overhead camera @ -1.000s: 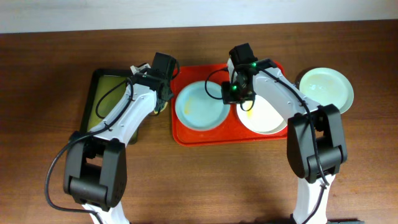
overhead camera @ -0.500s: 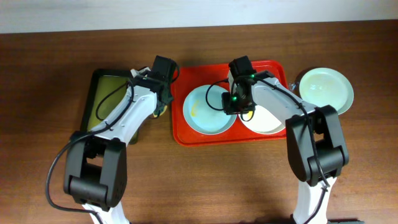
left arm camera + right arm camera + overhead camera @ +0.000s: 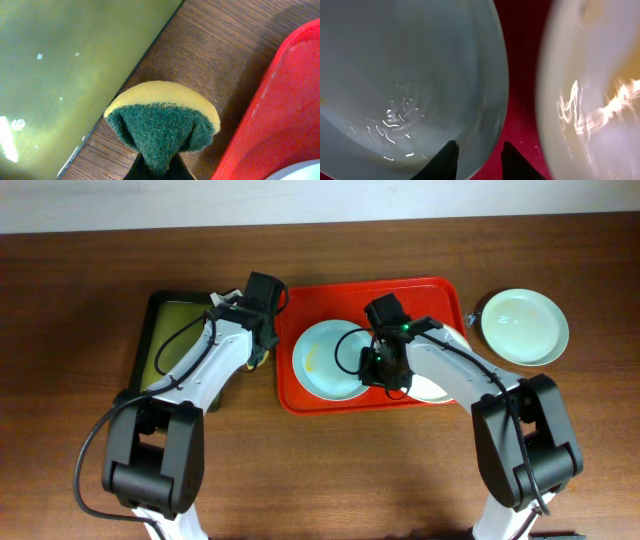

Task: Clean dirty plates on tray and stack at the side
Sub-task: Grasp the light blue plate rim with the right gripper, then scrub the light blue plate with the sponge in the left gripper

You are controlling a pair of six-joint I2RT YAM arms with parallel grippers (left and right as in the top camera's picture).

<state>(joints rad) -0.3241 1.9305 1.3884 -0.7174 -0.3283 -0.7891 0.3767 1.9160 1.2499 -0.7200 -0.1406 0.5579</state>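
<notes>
My right gripper shifts slightly outward next and closes across the blue plate's rim (image 3: 488,145) by the cream-white plate (image 3: 600,90), since that rim lies between its fingers.
The red tray (image 3: 400,292) lies mid-table. On its left half sits a pale blue-green plate (image 3: 322,360) (image 3: 395,75) with a yellowish smear. Its right half holds a cream-white plate (image 3: 445,385) (image 3: 600,90), partly under my right arm. My right gripper (image 3: 385,372) (image 3: 479,152) is open, its fingers astride the blue plate's right rim, one over the plate and one over the tray floor. Another pale plate (image 3: 524,326) rests on the table right of the tray. My left gripper (image 3: 260,350) (image 3: 159,169) is shut on a green-and-yellow sponge (image 3: 162,122), above the wood left of the tray.
A smaller dark tray with a greenish inside (image 3: 170,330) (image 3: 60,65) lies left of the red tray, with a narrow strip of wooden table (image 3: 210,55) between them. The red tray's rim (image 3: 270,115) is close beside the sponge.
My right gripper has moved from the tray's back toward the front, down onto the blue plate's right rim. That plate shifted slightly. The left arm has stayed put.
</notes>
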